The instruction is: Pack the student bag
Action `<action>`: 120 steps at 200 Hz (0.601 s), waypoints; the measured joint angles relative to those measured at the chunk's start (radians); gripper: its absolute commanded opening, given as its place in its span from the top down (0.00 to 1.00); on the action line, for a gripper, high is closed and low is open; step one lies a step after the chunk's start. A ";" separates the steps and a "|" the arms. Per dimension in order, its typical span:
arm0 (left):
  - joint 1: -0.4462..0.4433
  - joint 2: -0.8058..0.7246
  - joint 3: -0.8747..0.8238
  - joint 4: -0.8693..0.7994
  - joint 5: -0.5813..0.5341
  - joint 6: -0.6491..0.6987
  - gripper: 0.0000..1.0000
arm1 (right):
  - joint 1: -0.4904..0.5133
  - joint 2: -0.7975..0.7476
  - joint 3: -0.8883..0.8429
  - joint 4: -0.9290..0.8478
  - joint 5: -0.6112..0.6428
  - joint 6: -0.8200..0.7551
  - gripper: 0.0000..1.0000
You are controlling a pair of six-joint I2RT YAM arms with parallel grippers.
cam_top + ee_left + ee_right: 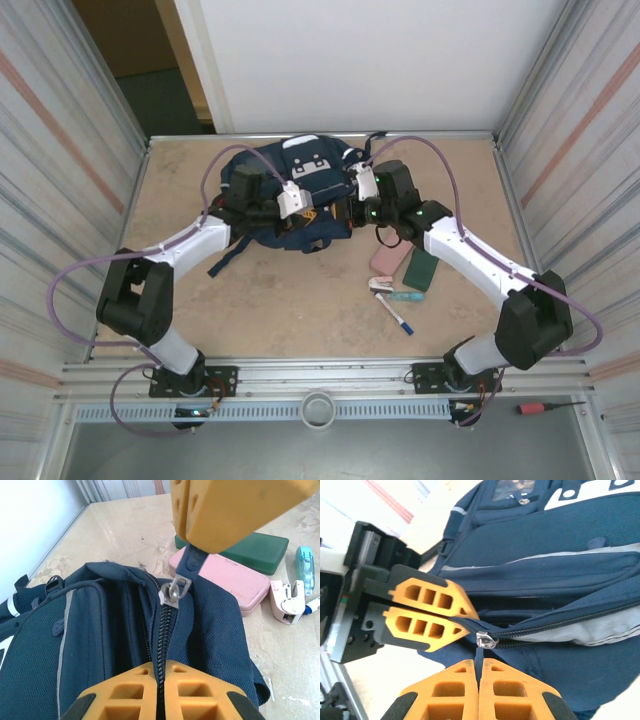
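My right gripper pulls the blue pull toward the bag's end (355, 158) farthest from my left gripper next and then releases it, since the zipper gapes beyond it.
The student bag (285, 185), navy with white patches, lies at the back middle of the table. Its main zipper (161, 630) runs toward the left wrist camera, with the metal slider (172, 592) near the bag's end. My left gripper (160, 672) is shut on the zipper tape and fabric at that end; in the right wrist view the left gripper (470, 617) pinches the same seam. My right gripper (479, 662) is shut on the blue zipper pull (192, 562) just below the slider (485, 640). From above, both grippers (305, 210) (345, 210) meet at the bag's near edge.
A pink case (387, 260) and a green case (421, 268) lie right of the bag, under the right arm. A white stapler-like item (382, 285), a blue tape dispenser (405, 295) and a pen (398, 315) lie nearer. Corrugated walls close both sides.
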 measured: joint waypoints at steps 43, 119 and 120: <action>-0.004 0.000 0.008 -0.014 -0.013 0.005 1.00 | 0.024 -0.006 0.025 -0.102 0.270 -0.013 1.00; -0.006 -0.013 0.006 0.019 -0.009 0.001 1.00 | 0.054 -0.010 0.024 -0.145 0.637 -0.067 1.00; -0.006 -0.013 0.006 0.019 -0.009 0.001 1.00 | 0.053 -0.010 0.024 -0.145 0.638 -0.068 1.00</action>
